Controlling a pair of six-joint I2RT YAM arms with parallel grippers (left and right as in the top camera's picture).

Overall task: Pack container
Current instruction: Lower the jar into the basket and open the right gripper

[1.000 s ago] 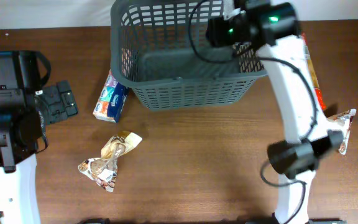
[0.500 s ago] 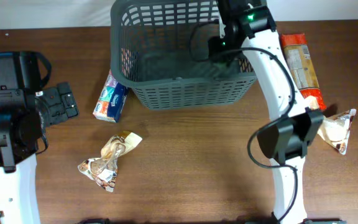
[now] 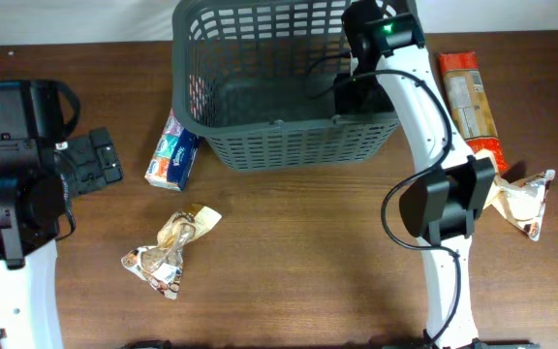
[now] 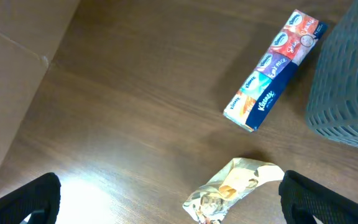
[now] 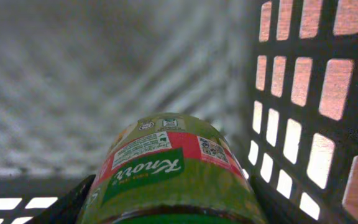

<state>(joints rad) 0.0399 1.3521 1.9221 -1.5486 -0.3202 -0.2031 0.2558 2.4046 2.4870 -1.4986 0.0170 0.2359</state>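
The spot on the basket's bottom [image 5: 213,106] beside the basket's lattice side is empty, so the right gripper needs to lower the green-and-red Knorr jar [image 5: 166,168] it holds onto that spot next and release it.
The container [image 3: 260,145] is a dark grey slotted basket at the back middle of the table; its corner shows in the left wrist view [image 4: 347,81]. My right gripper [image 3: 354,85] reaches down inside it near the right wall. In the right wrist view the right gripper [image 5: 173,208] is shut on a green-and-red Knorr jar [image 5: 166,168], with the basket's lattice wall [image 5: 303,93] close on the right. My left gripper [image 3: 90,160] stands open at the left, nothing between its fingers [image 4: 328,196].
A tissue pack [image 3: 172,155] [image 4: 273,74] lies just left of the basket. A crumpled snack packet [image 3: 172,247] [image 4: 232,186] lies in front of it. Right of the basket lie a long orange packet [image 3: 468,97] and another crumpled packet [image 3: 521,204].
My right arm has swung left from the basket's right corner and lowered the jar into the basket. The left arm has not moved.
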